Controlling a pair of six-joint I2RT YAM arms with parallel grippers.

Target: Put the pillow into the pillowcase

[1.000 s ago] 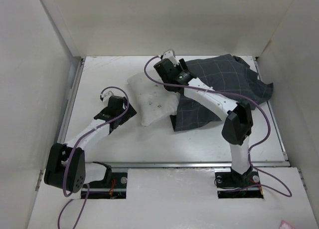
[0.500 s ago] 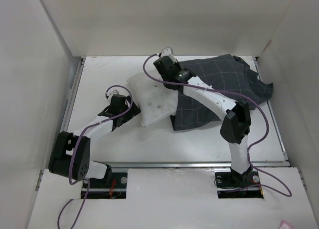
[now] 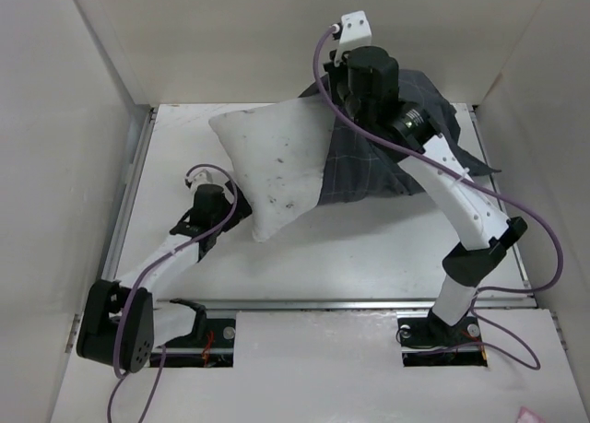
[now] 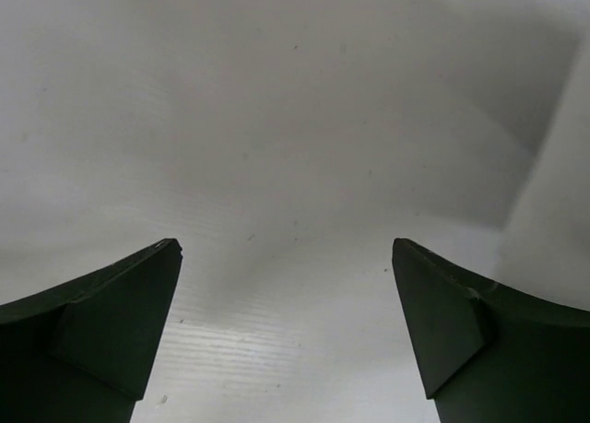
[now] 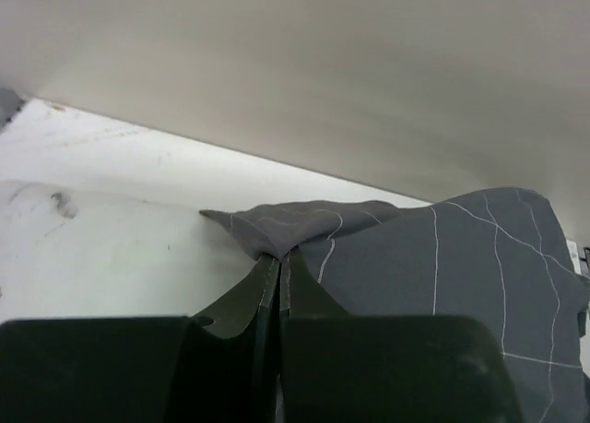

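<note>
My left gripper should next slide to the right in the top view under the tilted pillow, as the pillowcase (image 3: 369, 170) lies that way beyond the pillow's bare end.
The off-white speckled pillow (image 3: 272, 160) stands tilted, its left end bare and its right end inside the dark grid-patterned pillowcase (image 3: 369, 170). My right gripper (image 3: 330, 99) is raised over the back of the table, shut on a pinched edge of the pillowcase (image 5: 304, 222), which bunches at the fingertips of that gripper (image 5: 279, 255). The rest of the pillowcase hangs down and trails right. My left gripper (image 3: 224, 205) sits low on the table beside the pillow's lower left corner. In its wrist view the left gripper (image 4: 286, 248) is open over a plain white surface, holding nothing.
White walls (image 3: 92, 119) close in the table (image 3: 369, 257) on the left, back and right. A metal rail (image 3: 129, 193) runs along the table's left edge. Both arm bases sit at the near edge.
My right gripper has shut on the pillowcase edge and risen up and back, lifting the pillowcase and the pillow's end with it. The left gripper shifted slightly at the pillow's lower left corner.
</note>
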